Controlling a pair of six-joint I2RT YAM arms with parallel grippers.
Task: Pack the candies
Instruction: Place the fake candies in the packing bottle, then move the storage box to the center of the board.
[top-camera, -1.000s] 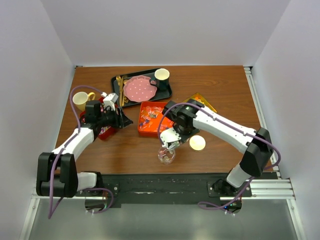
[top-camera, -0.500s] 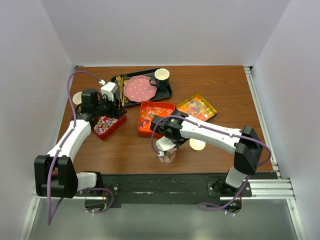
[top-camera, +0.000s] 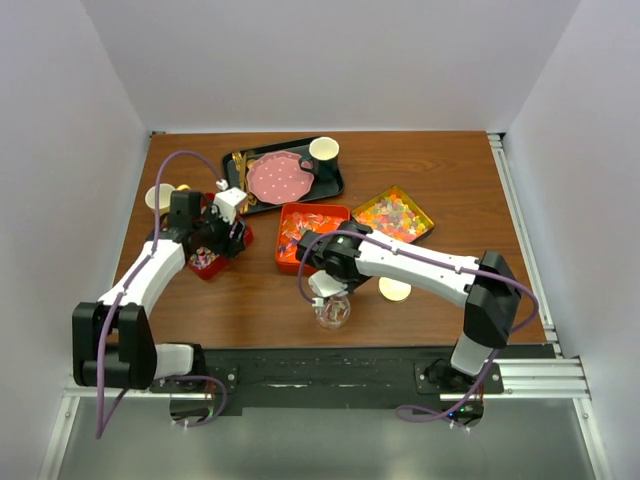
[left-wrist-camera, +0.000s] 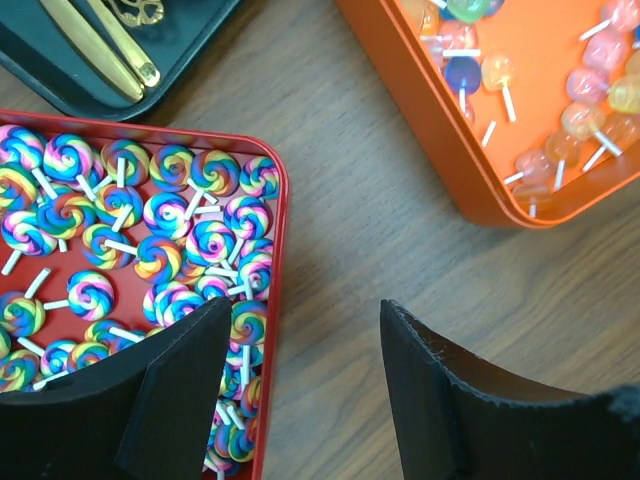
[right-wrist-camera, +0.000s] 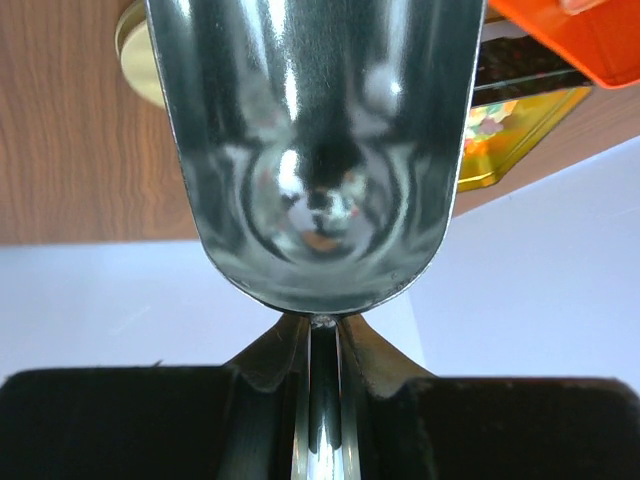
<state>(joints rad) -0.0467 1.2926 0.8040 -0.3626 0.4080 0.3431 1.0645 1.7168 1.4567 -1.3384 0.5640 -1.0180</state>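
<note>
The left gripper lowers next onto the red tray's rim on the side by the orange tray, since that rim already runs between its open fingers.
The candies lie in three trays. Rainbow swirl lollipops (left-wrist-camera: 150, 240) fill a red tray (top-camera: 205, 264). Pink, orange and blue lollipops (left-wrist-camera: 590, 110) lie in an orange tray (top-camera: 310, 235). Small mixed candies fill a yellow tray (top-camera: 395, 215). My left gripper (left-wrist-camera: 305, 395) is open and empty, hovering over the red tray's right rim (left-wrist-camera: 272, 330); it also shows in the top view (top-camera: 218, 238). My right gripper (right-wrist-camera: 320, 400) is shut on the handle of a metal scoop (right-wrist-camera: 315, 150), which looks empty, just above a small glass jar (top-camera: 332, 314).
A black tray (top-camera: 330, 182) at the back holds a pink dotted plate (top-camera: 277, 177), a cup (top-camera: 323, 151) and gold utensils (left-wrist-camera: 100, 55). A yellow mug (top-camera: 160, 197) stands at the left. A round gold lid (top-camera: 394, 290) lies right of the jar.
My right arm shifted slightly left and kept the scoop over the jar. My left gripper shifted left and is now over the red tray's right rim.
</note>
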